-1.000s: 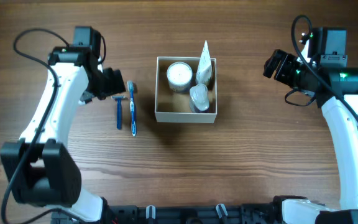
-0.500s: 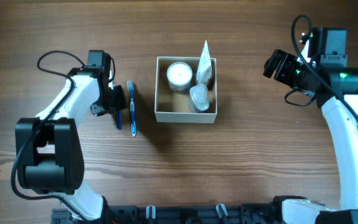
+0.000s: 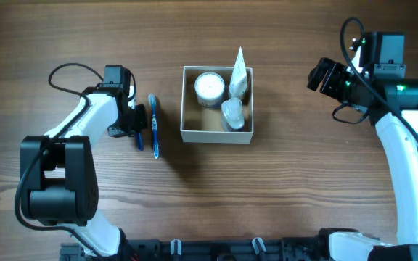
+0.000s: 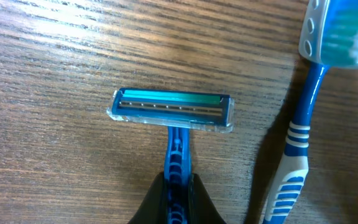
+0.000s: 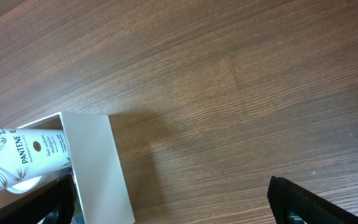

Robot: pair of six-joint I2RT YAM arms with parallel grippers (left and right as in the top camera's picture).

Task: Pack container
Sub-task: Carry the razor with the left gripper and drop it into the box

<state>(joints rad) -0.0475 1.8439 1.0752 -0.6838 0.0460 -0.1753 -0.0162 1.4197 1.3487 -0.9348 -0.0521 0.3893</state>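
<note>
The container's near corner by the jar is empty, so my left gripper will lift the razor and carry it past the toothbrush to over that corner.
The container [image 3: 217, 135], a white-walled square box, stands mid-table holding a round white-lidded jar [image 3: 209, 87], a tube [image 3: 239, 72] and a small bottle [image 3: 231, 113]. To its left lie a blue razor [image 3: 138, 140] and a blue-and-white toothbrush [image 3: 154, 127], side by side on the wood. My left gripper [image 3: 134, 123] is down at the table, shut on the razor's handle. In the left wrist view the razor [image 4: 174, 109] points head away, with the gripper [image 4: 178, 205] pinching its ribbed handle and the toothbrush [image 4: 296, 144] to the right. My right gripper [image 3: 324, 76] hangs open, far right of the container.
In the right wrist view the container's white wall [image 5: 101, 163] and a Pantene tube [image 5: 25, 154] sit at lower left, with bare wood between the wide-apart fingers [image 5: 316, 202]. The toothbrush lies about a finger's width from the razor.
My left arm moved in over the razor and came down to the table. Its jaws went from wide open to closed on the razor's handle. The right arm has not moved.
</note>
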